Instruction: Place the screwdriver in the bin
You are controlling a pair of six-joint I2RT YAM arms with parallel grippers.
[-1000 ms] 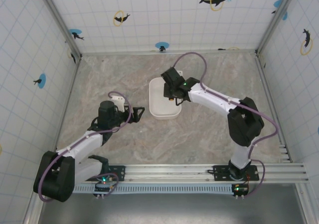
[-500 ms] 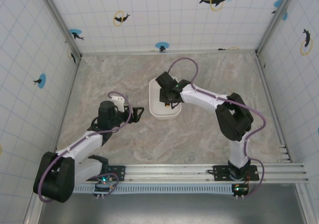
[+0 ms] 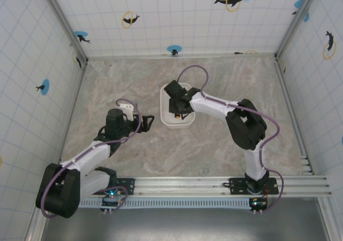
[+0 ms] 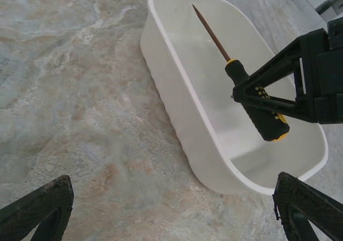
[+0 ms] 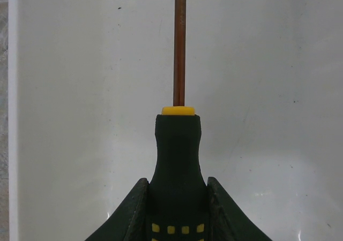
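The screwdriver's stem points along the length of the white bin, so my right gripper will next lower the screwdriver [image 3: 175, 113] onto the bottom of the bin below it and let go of the screwdriver's handle.
The screwdriver [image 5: 177, 155], with a black and yellow handle and a thin shaft [image 4: 211, 31], is held over the inside of the white bin [image 4: 177, 93]. My right gripper [image 5: 177, 198] is shut on its handle, and the shaft points along the bin's length. In the top view the right gripper [image 3: 176, 108] hangs over the bin [image 3: 164, 106], with a bit of the orange handle end of the screwdriver [image 3: 175, 113] showing below it. I cannot tell whether the tool touches the bin floor. My left gripper [image 3: 149, 120] is held open above the table just left of the bin, its fingers [image 4: 37, 204] spread wide.
The marble tabletop [image 3: 118, 80] is bounded by tiled walls on three sides. A rail [image 3: 214, 185] with both arm bases runs along the near edge. Open tabletop lies to the left of the bin [image 4: 69, 102].
The right gripper has carried the screwdriver leftward and further over the bin's middle, and its arm has folded in. The left arm has not moved.
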